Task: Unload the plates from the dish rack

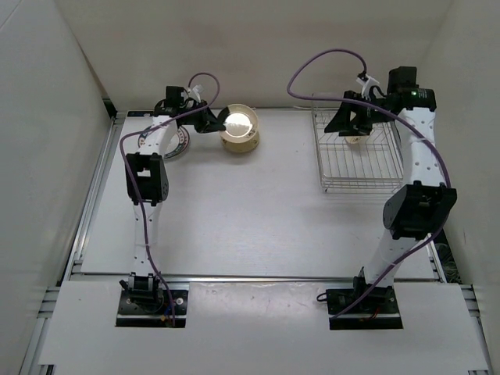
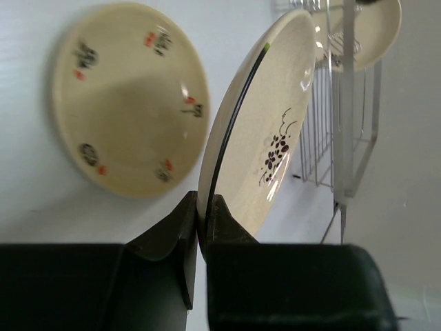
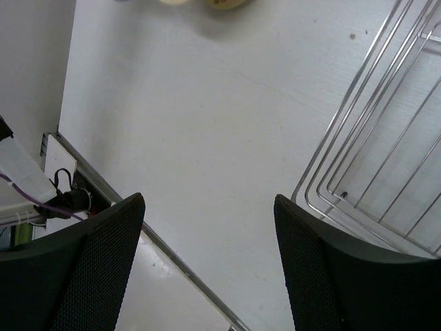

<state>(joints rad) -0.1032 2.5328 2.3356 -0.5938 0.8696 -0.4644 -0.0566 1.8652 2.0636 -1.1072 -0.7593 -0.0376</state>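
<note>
The held plate is still leaning above the cream plate lying flat (image 1: 241, 136) (image 2: 131, 100), so my left gripper will next tilt to make it level and lower it onto that plate.
My left gripper (image 2: 201, 207) is shut on the rim of a cream plate (image 2: 269, 131) with a dark flower patch, held on edge above the table. In the top view the left gripper (image 1: 209, 119) holds this plate (image 1: 240, 121) just over another cream plate (image 1: 241, 144) lying flat, which also shows in the left wrist view (image 2: 127, 96). A plate with a dark patterned rim (image 1: 176, 144) lies under the left arm. The dish rack (image 1: 359, 160) stands at the back right, with one cream plate (image 1: 355, 137) in it. My right gripper (image 1: 341, 123) is open and empty over the rack's left edge (image 3: 358, 145).
White walls close in the table on the left, back and right. A metal rail (image 1: 94, 195) runs along the table's left edge. The rack's wire side (image 2: 344, 138) stands to the right of the held plate in the left wrist view.
</note>
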